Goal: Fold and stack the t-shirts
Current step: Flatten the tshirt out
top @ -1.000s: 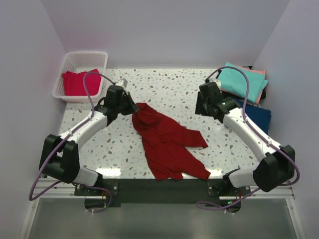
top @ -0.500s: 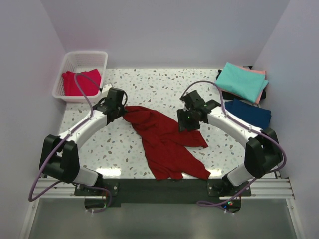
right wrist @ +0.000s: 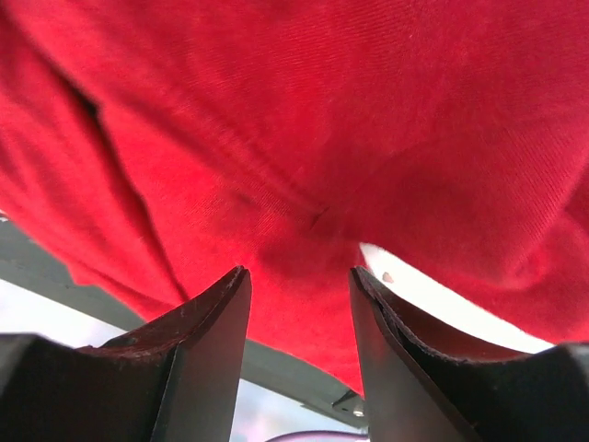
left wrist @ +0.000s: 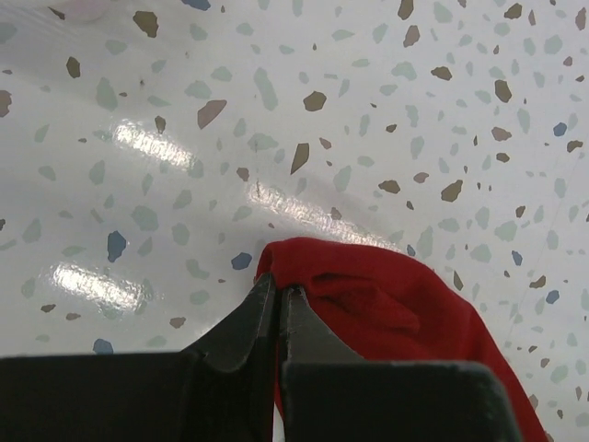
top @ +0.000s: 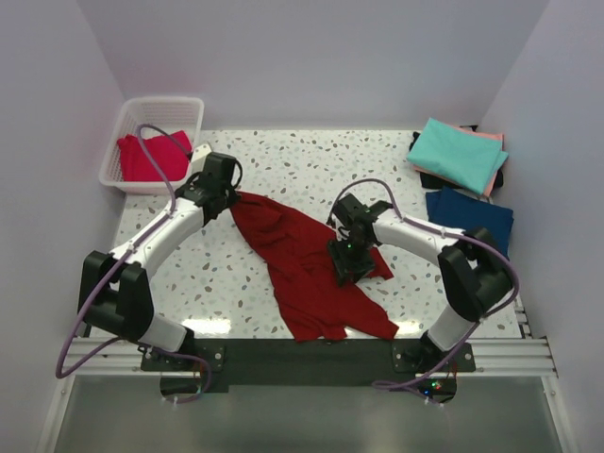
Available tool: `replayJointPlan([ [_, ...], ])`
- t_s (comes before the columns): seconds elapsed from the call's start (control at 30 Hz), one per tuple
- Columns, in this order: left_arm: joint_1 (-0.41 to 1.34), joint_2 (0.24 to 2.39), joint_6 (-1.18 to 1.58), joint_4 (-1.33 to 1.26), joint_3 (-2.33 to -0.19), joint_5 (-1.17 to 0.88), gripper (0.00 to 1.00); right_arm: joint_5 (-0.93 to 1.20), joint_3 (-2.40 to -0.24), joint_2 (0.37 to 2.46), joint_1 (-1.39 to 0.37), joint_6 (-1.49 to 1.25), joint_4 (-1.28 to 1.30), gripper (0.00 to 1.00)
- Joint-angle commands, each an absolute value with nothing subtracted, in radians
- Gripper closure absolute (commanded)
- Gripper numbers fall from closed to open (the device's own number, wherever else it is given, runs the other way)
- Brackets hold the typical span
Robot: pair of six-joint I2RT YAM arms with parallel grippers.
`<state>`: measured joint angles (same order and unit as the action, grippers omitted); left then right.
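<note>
I will pull the pinched corner back and down with my left gripper, then release it on the bare tabletop nearer my base, since that spot is clear of cloth.
A large dark red t-shirt (top: 302, 260) lies crumpled across the middle of the speckled table (top: 311, 160). My left gripper (top: 232, 198) is shut on its far left corner; the wrist view shows the pinched fold of dark red t-shirt (left wrist: 386, 304) at the closed tips of my left gripper (left wrist: 280, 289). My right gripper (top: 345, 272) hovers open right over the shirt's right part, and its wrist view is filled with dark red t-shirt (right wrist: 304, 138) beyond the spread tips of my right gripper (right wrist: 300, 276). A teal t-shirt (top: 458, 154) lies on a salmon pink one (top: 491, 138) at the back right, a navy one (top: 477, 215) beside them.
A white lattice basket (top: 185, 107) at the back left holds a pinkish-red t-shirt (top: 146, 159). Purple walls close in the table on three sides. Both arm bases and a dark rail (top: 302, 354) run along the near edge.
My right arm has swung left from beside the folded pile and come down over the dark red shirt. My left gripper has pulled the shirt's corner a little to the left.
</note>
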<state>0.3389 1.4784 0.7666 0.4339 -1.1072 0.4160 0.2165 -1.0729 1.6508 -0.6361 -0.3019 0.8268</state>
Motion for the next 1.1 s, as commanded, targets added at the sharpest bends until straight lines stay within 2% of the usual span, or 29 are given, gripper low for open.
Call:
replayJointPlan([
  [0.0,0.337,1.477,0.759,0.437,-1.147,0.46,1.0,0.213,-1.077,1.69,-0.641,-0.296,0.825,0.49],
  [0.23,0.336,1.462,0.762,0.471,-1.146,0.482,1.0,0.019,-1.126,1.808,-0.64,-0.397,0.816,0.5],
  [0.43,0.334,1.408,0.765,0.538,-1.129,0.508,1.0,-0.175,-1.284,1.988,-0.604,-0.471,0.844,0.52],
  [0.77,0.334,1.351,0.787,0.66,-1.065,0.489,1.0,-0.31,-1.592,2.161,-0.378,-0.437,0.856,0.53],
  [1.07,0.333,1.413,0.776,0.66,-1.014,0.318,1.0,-0.333,-1.799,2.212,-0.288,-0.42,0.785,0.52],
])
